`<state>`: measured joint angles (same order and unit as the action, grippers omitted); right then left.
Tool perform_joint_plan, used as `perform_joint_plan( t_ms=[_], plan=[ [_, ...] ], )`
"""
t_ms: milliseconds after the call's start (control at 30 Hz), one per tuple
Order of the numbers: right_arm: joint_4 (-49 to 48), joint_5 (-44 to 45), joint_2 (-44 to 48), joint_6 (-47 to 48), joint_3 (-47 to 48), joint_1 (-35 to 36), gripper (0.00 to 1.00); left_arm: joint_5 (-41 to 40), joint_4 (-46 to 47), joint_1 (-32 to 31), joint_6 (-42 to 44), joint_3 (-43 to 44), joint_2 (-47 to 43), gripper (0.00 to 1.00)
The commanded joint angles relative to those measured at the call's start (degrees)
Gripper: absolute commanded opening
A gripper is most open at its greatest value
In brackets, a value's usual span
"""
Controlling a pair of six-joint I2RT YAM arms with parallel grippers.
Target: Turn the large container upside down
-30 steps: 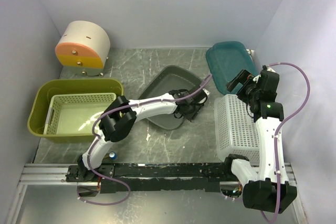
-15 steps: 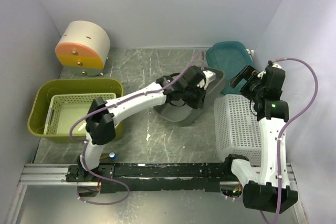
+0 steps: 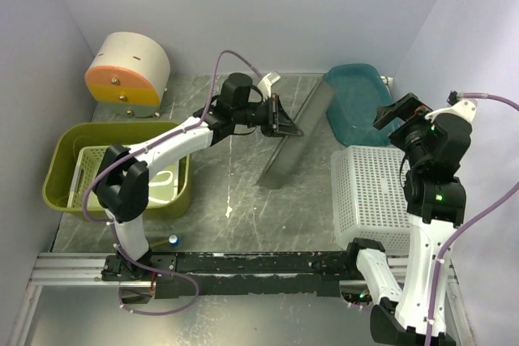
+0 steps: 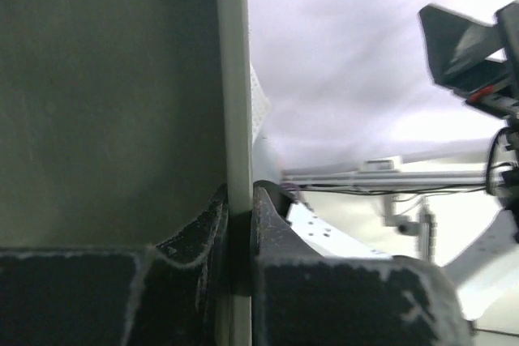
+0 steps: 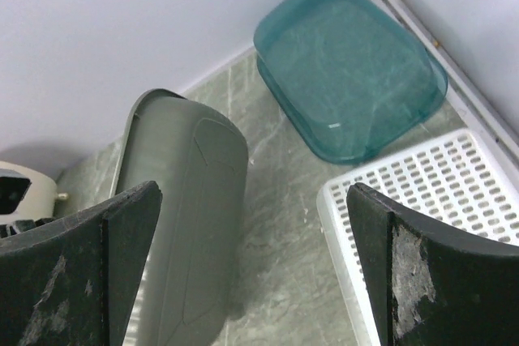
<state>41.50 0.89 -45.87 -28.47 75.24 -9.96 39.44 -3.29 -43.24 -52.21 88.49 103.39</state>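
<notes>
My left gripper should next move down to the left in the top view and let go of the grey tub's rim, because bare tabletop is below the gripper on that side.
The large container [image 3: 63, 160], an olive-green tub, stands open side up at the left with a pale green tray [image 3: 105, 180] inside it; no gripper touches it. My left gripper [image 3: 282, 123] is shut on the rim of a grey tub [image 3: 293, 142], which stands tilted on its long edge mid-table. In the left wrist view the gripper [image 4: 239, 232] pinches the pale rim [image 4: 235, 79], with the grey tub's wall [image 4: 105, 79] to the left. My right gripper [image 3: 397, 111] is open and empty, high at the right. Its wrist view [image 5: 251, 265] looks down on the grey tub [image 5: 186, 200].
A teal bin [image 3: 357, 91] lies at the back right, also in the right wrist view [image 5: 349, 70]. A white slotted basket [image 3: 369, 192] sits bottom up at the right [image 5: 430, 200]. An orange and cream small chest of drawers [image 3: 126, 74] stands back left. A small blue object [image 3: 173, 240] lies near the front rail.
My left gripper has lifted the grey tub's rim up and swung it toward the back, bringing the tub from lying open side up to standing on edge. The right arm has risen a little.
</notes>
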Motion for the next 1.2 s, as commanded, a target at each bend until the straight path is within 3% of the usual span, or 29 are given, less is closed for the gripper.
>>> perform_joint_plan(
  t_ms=[0,233,333,433,500,600,700,800,1167],
  plan=[
    [-0.02,0.2,-0.8,-0.88,-2.55,-0.33,1.0,11.71,31.22,2.91,-21.11,-7.73,2.0,0.07],
    [-0.16,0.29,-0.42,-0.3,-3.82,-0.33,1.0,12.41,59.41,4.93,-40.62,-15.56,8.35,0.07],
    [0.06,0.73,-0.2,-0.07,-4.25,-0.29,1.0,11.93,65.7,7.17,-45.64,-18.52,10.75,0.07],
    [0.32,0.99,0.08,0.27,-4.57,-0.33,1.0,11.83,66.04,10.07,-45.58,-21.05,11.34,0.07],
    [0.36,1.13,0.28,0.39,-4.66,-0.33,1.0,12.28,62.44,11.87,-42.88,-21.68,11.09,0.12],
    [0.42,1.25,0.34,0.51,-5.01,-0.32,1.0,12.66,50.88,14.28,-34.16,-20.88,9.6,0.37],
    [0.19,1.27,0.43,0.49,-5.43,-0.28,1.0,10.51,29.99,16.48,-20.89,-17.72,7.78,0.58],
    [-0.05,1.17,0.35,0.55,-5.92,-0.28,1.0,6.49,14.67,17.82,-8.57,-12.59,6.94,0.7],
    [-1.45,-5.34,-1.73,2.43,-8.6,-0.33,1.0,-11.93,-14.54,18.81,12.75,-0.7,6.16,0.75]
  ],
)
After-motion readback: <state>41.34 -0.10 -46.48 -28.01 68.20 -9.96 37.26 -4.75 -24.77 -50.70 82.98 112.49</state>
